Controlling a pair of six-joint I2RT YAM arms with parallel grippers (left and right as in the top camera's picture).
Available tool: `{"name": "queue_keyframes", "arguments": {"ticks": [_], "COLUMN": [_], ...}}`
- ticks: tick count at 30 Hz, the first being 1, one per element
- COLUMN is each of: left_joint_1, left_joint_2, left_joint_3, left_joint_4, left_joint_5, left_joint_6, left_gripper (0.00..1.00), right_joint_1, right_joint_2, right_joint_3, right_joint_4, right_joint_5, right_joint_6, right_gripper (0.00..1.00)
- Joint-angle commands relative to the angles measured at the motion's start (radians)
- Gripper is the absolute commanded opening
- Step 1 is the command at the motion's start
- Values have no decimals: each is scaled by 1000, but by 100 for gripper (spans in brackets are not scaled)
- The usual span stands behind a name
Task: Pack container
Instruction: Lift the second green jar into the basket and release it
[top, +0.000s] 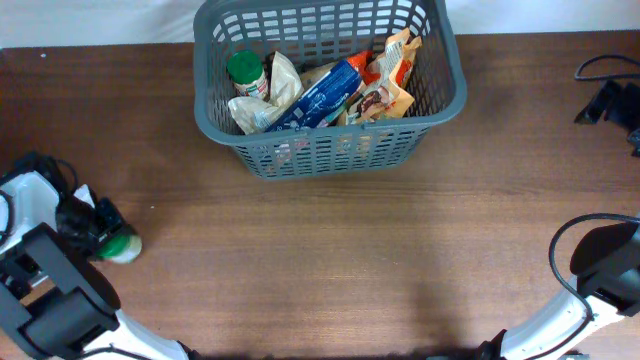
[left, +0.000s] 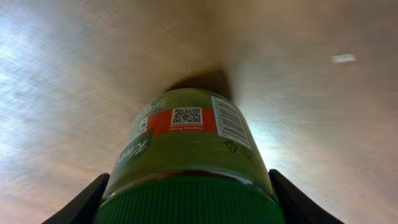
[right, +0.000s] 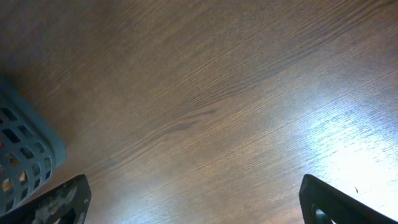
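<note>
I will lift my left gripper outward and to the right in the overhead view, over the free basket space beside the green-lidded jar, and let go there.
The dark grey slotted basket (top: 340, 137) stands at the back centre of the wooden table; a corner of it shows in the right wrist view (right: 25, 155). It holds a green-lidded jar (top: 245, 72), a blue packet (top: 325, 95), an orange snack bag (top: 388, 78) and a pale bag (top: 270, 100). My left gripper (top: 100, 232) is at the far left, down at the table. Its fingers press both sides of the cap of a green spice jar (left: 186, 143) with an orange label band. My right gripper (right: 196, 211) is open and empty above bare wood, right of the basket.
The right arm's black cables and my dark right gripper are at the table's right edge. The right arm's base and cable (top: 600, 270) sit at the front right. The left arm's body (top: 50, 300) fills the front left corner.
</note>
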Motion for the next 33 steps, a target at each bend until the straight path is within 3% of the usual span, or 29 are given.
{"name": "queue_keyframes", "arguments": {"ticks": [1, 3, 9, 13, 15, 23, 33], "left_joint_1": [-6, -39, -195, -367, -547, -848, -856], "left_joint_2": [-34, -45, -56, -57, -57, 66, 322], "left_joint_3": [204, 406, 829, 1082, 1189, 1149, 1144], "left_joint_4": [-41, -85, -131, -134, -130, -146, -143], "left_joint_5": [295, 394, 397, 382, 308, 108, -118], "left_joint_6": [-2, 57, 231, 333, 467, 672, 671], "left_gripper": [2, 2, 2, 2, 2, 2, 2], "right_joint_1": [-2, -2, -2, -2, -2, -2, -2], "right_joint_2": [-16, -16, -16, -16, -16, -16, -16], "right_joint_3": [-2, -2, -2, -2, -2, -2, -2], "right_joint_4": [0, 0, 0, 0, 0, 0, 0], "right_joint_5": [-9, -9, -9, -9, -9, -9, -9], "right_joint_6": [1, 1, 1, 1, 1, 1, 1], "right_gripper": [99, 99, 99, 99, 99, 99, 99]}}
